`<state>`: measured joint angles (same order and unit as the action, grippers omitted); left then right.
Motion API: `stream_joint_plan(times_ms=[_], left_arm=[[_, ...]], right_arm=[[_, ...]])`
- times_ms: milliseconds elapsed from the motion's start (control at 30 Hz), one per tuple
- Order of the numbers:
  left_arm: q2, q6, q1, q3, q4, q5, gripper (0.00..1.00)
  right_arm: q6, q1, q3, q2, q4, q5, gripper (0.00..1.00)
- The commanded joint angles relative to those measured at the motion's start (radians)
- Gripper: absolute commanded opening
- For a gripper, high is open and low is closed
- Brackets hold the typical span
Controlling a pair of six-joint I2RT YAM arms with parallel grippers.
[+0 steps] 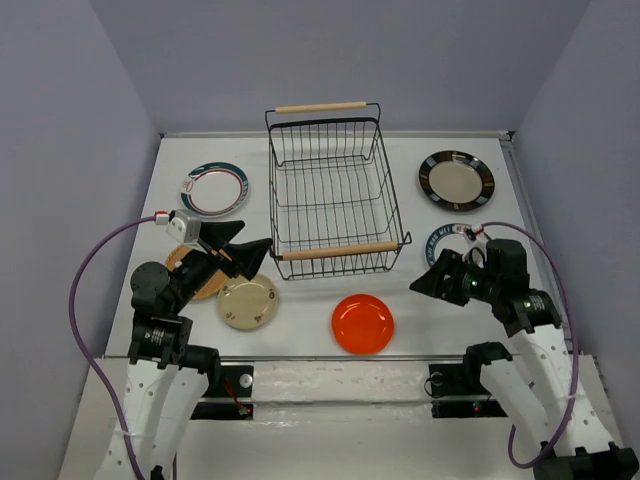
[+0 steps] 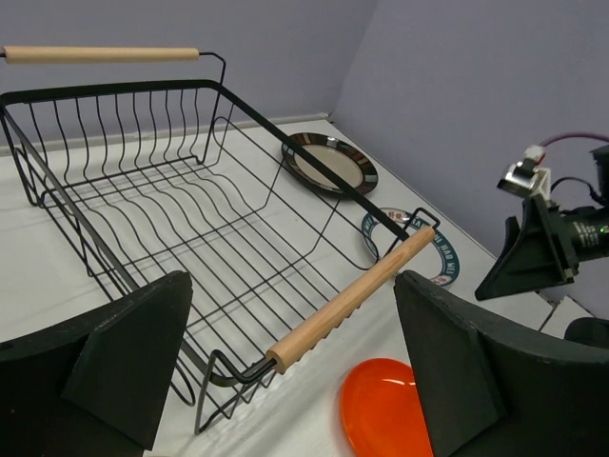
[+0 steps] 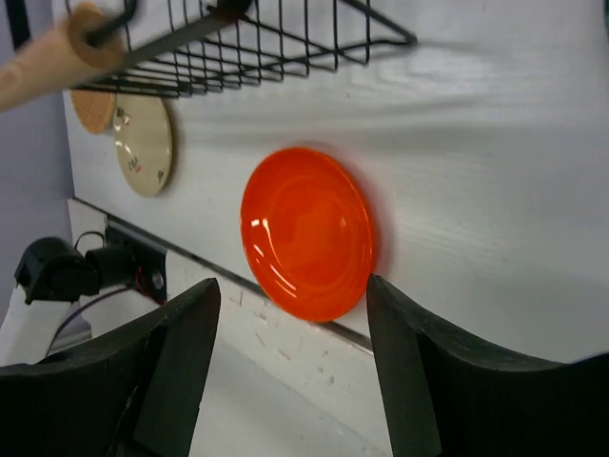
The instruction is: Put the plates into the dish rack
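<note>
My right gripper is open and the plate lies flat, so next it will go down close to the table, tilt flatter and bring its fingers onto the orange plate's nearest rim (image 1: 391, 320) (image 3: 360, 288).
The black wire dish rack (image 1: 330, 190) stands mid-table with nothing in it. Six plates lie flat around it: teal-striped (image 1: 214, 190) at the back left, black-rimmed (image 1: 456, 180) at the back right, a second teal-striped one (image 1: 447, 238) partly under my right arm, orange (image 1: 362, 323) in front, cream speckled (image 1: 248, 301), and tan-brown (image 1: 190, 270) partly under my left arm. My left gripper (image 1: 252, 250) is open and empty above the table by the rack's near left corner (image 2: 228, 367). My right gripper (image 1: 425, 280) is open and empty, facing the orange plate (image 3: 306, 233) from the right.
The rack's near wooden handle (image 2: 352, 300) lies just ahead of my left gripper (image 2: 290, 286). Grey walls close in the table on three sides. The table's front edge (image 3: 285, 314) runs right beside the orange plate. Purple cables loop off both arms.
</note>
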<state>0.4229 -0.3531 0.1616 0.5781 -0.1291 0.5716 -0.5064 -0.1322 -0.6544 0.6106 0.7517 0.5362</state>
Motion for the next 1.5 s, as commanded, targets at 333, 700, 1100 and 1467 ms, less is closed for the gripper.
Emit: stream_joint_plan(times_ms=[333, 700, 1100, 1467], left_arm=[[-0.009, 0.02, 0.001, 0.037, -0.02, 0.022, 0.99], [-0.007, 0.02, 0.0, 0.034, -0.02, 0.025, 0.99], [-0.006, 0.019, 0.0, 0.034, -0.02, 0.027, 0.99], [-0.009, 0.023, 0.0, 0.035, -0.015, 0.024, 0.99]], right_arm=[[-0.164, 0.0, 0.325, 0.026, -0.193, 0.108, 0.69], [-0.219, 0.0, 0.455, 0.115, -0.385, 0.14, 0.69], [-0.349, -0.167, 0.552, 0.245, -0.638, 0.104, 0.64], [-0.37, -0.234, 0.542, 0.348, -0.709, -0.07, 0.34]])
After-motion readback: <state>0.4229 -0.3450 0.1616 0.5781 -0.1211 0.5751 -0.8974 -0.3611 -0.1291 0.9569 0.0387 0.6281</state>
